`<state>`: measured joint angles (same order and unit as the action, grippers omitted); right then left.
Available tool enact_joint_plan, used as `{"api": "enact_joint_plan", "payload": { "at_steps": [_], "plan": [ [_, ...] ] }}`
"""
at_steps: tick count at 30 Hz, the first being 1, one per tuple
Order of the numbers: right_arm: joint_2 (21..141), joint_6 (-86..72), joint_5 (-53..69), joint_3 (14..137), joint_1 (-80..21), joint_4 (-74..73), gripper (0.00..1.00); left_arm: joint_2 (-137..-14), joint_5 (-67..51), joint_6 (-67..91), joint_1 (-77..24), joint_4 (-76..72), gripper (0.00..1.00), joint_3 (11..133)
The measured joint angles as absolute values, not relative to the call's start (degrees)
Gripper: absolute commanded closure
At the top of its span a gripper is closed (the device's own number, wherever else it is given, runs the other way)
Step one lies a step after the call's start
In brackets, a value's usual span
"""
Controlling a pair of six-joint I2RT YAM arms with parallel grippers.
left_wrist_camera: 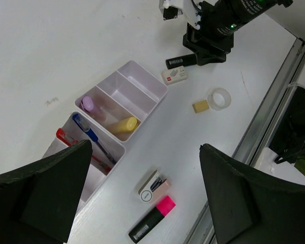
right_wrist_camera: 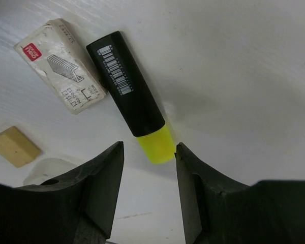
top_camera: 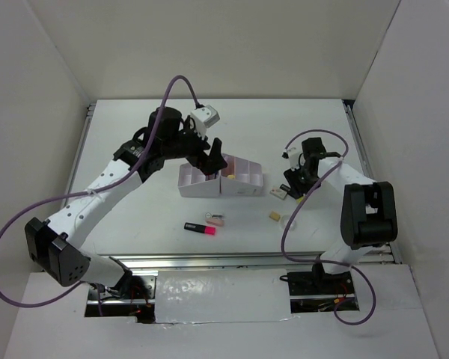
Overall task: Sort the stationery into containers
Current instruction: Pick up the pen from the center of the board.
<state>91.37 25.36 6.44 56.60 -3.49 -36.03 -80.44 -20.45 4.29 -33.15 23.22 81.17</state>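
My left gripper draws back and turns toward the right gripper next, onto the highlighter's yellow end, as that lies to its right in the top view.
The white organiser (top_camera: 243, 188) stands mid-table. In the left wrist view its compartments (left_wrist_camera: 161, 91) hold a purple marker (left_wrist_camera: 87, 103), a yellow stick (left_wrist_camera: 124, 124) and a blue pen (left_wrist_camera: 89, 134). My left gripper (top_camera: 212, 157) hovers above the organiser, open and empty (left_wrist_camera: 146, 147). A black-pink highlighter (left_wrist_camera: 152, 219) and a small pink stapler (left_wrist_camera: 155, 186) lie in front of it. My right gripper (top_camera: 298, 187) is open and low over the table (right_wrist_camera: 149, 147). The yellow end of the black-yellow highlighter (right_wrist_camera: 132, 96) lies between its fingertips, ungripped.
A white staple box (right_wrist_camera: 61, 84) lies beside the black-yellow highlighter. A tan eraser (left_wrist_camera: 200, 106) and a clear tape ring (left_wrist_camera: 219, 98) lie near the front right. A red pen (left_wrist_camera: 66, 138) is in the organiser. A metal rail (top_camera: 232, 262) runs along the near edge.
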Motion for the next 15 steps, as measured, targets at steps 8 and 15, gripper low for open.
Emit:
{"api": "enact_joint_plan", "payload": {
  "at_steps": [8, 15],
  "plan": [
    [96.99, 26.94, 3.9, 56.77, -6.31, -35.51, 0.57, -78.26, -24.62, 4.29, -29.91, 24.01, 0.01, 79.0],
    [97.95, 27.29, 2.72, 58.11, -6.98, -35.55, 0.89, -74.46, -26.09, 3.7, -28.6, 23.77, 0.02, 75.42]
  ]
}}
